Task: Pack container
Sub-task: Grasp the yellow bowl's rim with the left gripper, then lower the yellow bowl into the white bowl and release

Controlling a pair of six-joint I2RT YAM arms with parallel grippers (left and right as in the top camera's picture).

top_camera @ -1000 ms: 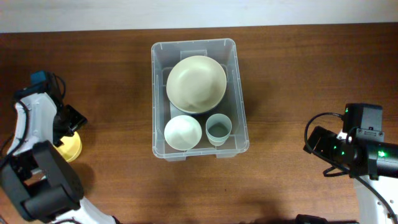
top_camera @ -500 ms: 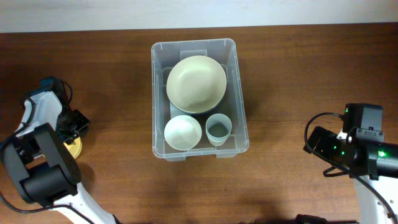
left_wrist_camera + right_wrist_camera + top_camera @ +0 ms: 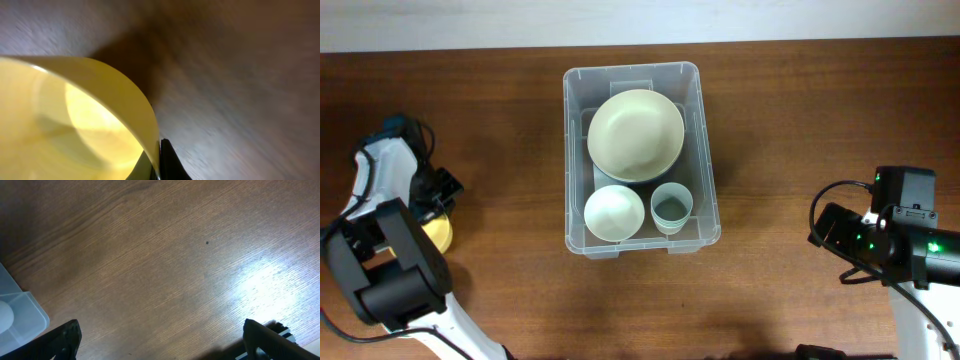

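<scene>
The yellow bowl in my left gripper should go up over the container's near end next. Then it should go down into the small white bowl (image 3: 614, 213), which is empty.
The container (image 3: 571, 150), a clear plastic bin, stands mid-table and holds a large cream bowl (image 3: 635, 134), a small white bowl (image 3: 614, 212) and a pale blue cup (image 3: 672, 207). At the far left, a yellow bowl (image 3: 439, 235) lies on the wood, partly under my left arm. My left gripper (image 3: 159, 150) is shut on that yellow bowl's rim (image 3: 130, 95), one black fingertip (image 3: 170, 162) outside the wall and one inside. My right gripper (image 3: 160, 340) hangs open over bare wood, with a corner of the container (image 3: 20, 315) at its left.
The right arm (image 3: 880, 235) stands at the table's right side, well away from the bin. The table's back edge meets a pale wall (image 3: 640, 20) just behind the bin.
My left gripper has closed onto the yellow bowl's rim, and the left arm has shifted slightly over the bowl. The right arm and the bin's contents have not moved.
</scene>
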